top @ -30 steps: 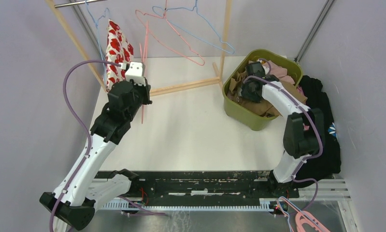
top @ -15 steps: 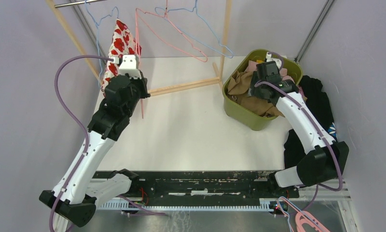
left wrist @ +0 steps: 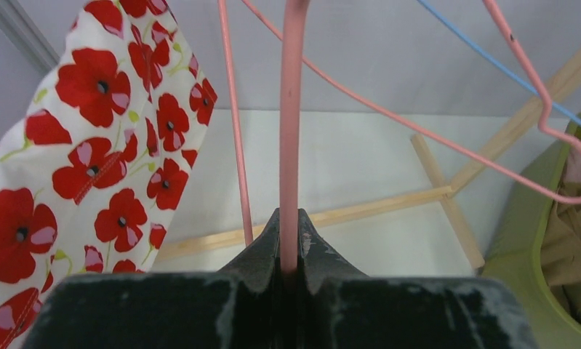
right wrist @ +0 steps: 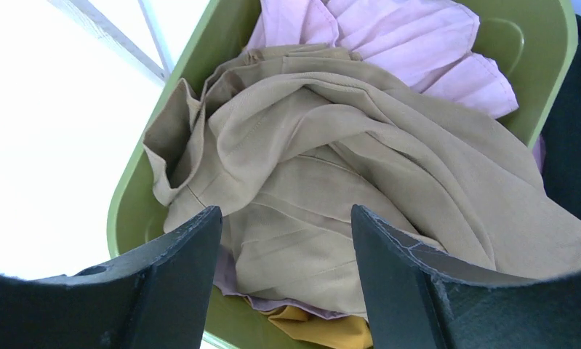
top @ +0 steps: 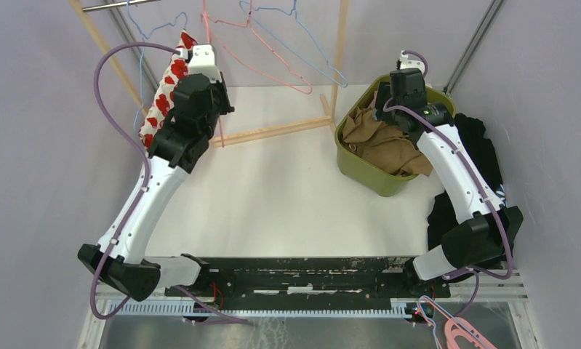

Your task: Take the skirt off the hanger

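Observation:
I need to carry the pink hanger in my left gripper outward toward the table's back edge next and release it, as the hanger is empty and the brown cloth lies in the green bin.
A cloth that is white with red poppies hangs at the back left under the rail, near a blue wire hanger [top: 140, 25]. It also shows at the left of the left wrist view [left wrist: 91, 145]. My left gripper [top: 203, 73] is raised beside it, shut on a bar of a pink hanger [left wrist: 293, 109] that runs straight up from between the jaws. The poppy cloth is left of that bar and apart from it. My right gripper [right wrist: 286, 218] is open and empty above the green bin [top: 360, 171], over tan cloth [right wrist: 331, 167].
A wooden rack [top: 273, 131] crosses the back of the table, its post [top: 339, 51] next to the bin. Pink and blue wire hangers [top: 287, 54] hang from the rail. Black garments [top: 483, 153] lie at the right. Pink hangers [top: 462, 334] lie at the near right.
My left gripper has risen towards the rail with the pink hanger, and the poppy cloth has swung left. My right gripper has lifted out of the bin's clothes and is open above them.

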